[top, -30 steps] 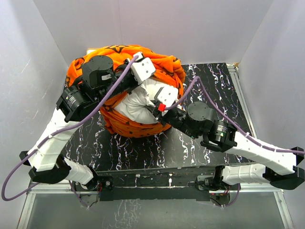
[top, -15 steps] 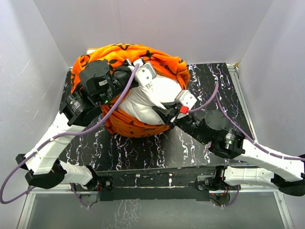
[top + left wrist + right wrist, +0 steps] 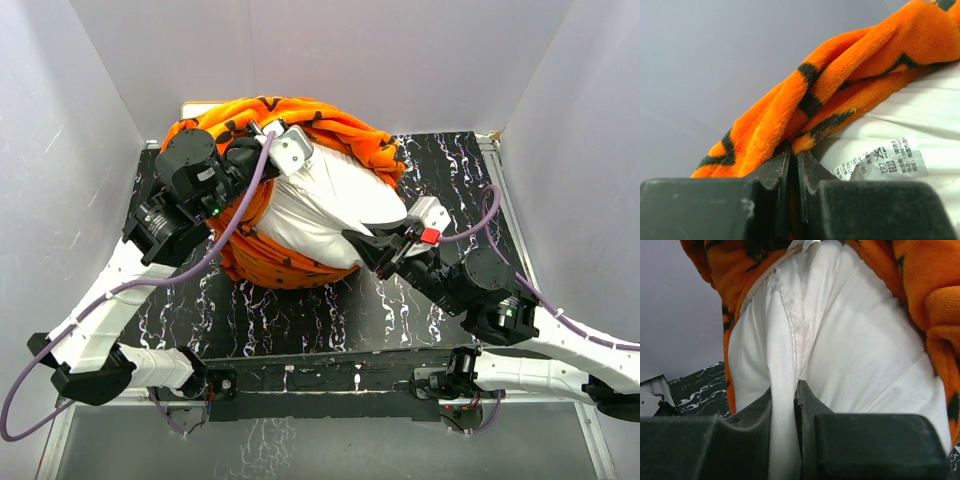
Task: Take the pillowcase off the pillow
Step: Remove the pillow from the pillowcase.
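Note:
I need to bring the pillowcase's (image 3: 256, 204) edge down and back toward my base with my left gripper next, and let it go there, because I'm still holding it up too high to release.
The orange pillowcase (image 3: 335, 128) with dark motifs is bunched round the far, left and near sides of the white pillow (image 3: 330, 205), whose middle and right end bulge out bare. My left gripper (image 3: 296, 160) is shut on the pillowcase's folded edge (image 3: 840, 85) at the pillow's far left. In the left wrist view the gripper (image 3: 794, 150) stands beside a printed care label (image 3: 880, 157). My right gripper (image 3: 354, 241) is shut on a pinched fold of the pillow (image 3: 850, 340) at its near right end. That white fabric runs between the right gripper's (image 3: 785, 390) jaws, with pillowcase (image 3: 920, 280) on both sides.
The bundle lies at the back left of a black marbled tabletop (image 3: 300, 310), close to the white back and left walls. A metal rail (image 3: 503, 195) runs along the table's right side. Both arms reach in from the near edge.
My right gripper has drawn back to the right and toward the near edge with the pillow fold, baring more white. My left arm has shifted slightly left, still holding the pillowcase.

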{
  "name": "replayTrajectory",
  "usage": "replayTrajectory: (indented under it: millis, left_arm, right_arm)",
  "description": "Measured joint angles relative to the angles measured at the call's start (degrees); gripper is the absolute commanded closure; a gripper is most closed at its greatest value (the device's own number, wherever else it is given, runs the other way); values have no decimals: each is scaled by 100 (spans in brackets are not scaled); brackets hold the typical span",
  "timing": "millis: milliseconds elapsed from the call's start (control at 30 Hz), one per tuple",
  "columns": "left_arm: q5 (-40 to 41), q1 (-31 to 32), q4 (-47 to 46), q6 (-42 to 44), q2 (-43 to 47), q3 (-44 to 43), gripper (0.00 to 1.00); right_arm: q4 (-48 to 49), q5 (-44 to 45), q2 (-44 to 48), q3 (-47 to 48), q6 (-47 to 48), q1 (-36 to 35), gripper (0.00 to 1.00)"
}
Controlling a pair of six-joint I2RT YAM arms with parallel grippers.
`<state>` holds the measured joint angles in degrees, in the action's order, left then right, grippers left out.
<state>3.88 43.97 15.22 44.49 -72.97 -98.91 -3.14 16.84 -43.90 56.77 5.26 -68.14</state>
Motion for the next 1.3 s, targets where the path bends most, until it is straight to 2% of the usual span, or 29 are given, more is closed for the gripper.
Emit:
replayTrajectory:
  millis: [200, 400, 500, 600, 733, 900, 1100, 1300]
  left_arm:
    - [-699, -463, 575, -835, 162, 20, 100]
    - [-1681, -1119, 1829, -1816, 57, -638, 100]
    - [-1941, -1475, 2378, -2131, -68, -962, 100]
    - [-2208, -1676, 2811, -2396, -232, -1213, 100]
    - [-2761, -1718, 3082, -2675, -448, -1425, 100]
    - [-3307, -1788, 3241, -2920, -590, -1534, 100]
    - [-3622, -1864, 3392, -3001, -597, -1580, 100]
    - [-3777, -1910, 3504, -2951, -586, -1574, 100]
  right_arm:
    - [-96, 289, 72, -42, -149, -83, 91]
    - [-409, 116, -203, 505, 76, -144, 45]
    - [-660, -166, -479, 1204, 306, -149, 33]
    - [-758, -621, -1003, 2188, 514, -144, 26]
    - [-802, -1274, -1617, 2964, 680, -140, 18]
    - [-973, -1749, -2323, 3322, 907, -140, 13]
    - [-1587, -1631, -3174, 3694, 1416, -140, 9]
    - [-2020, -1318, -3495, 4312, 1934, -149, 9]
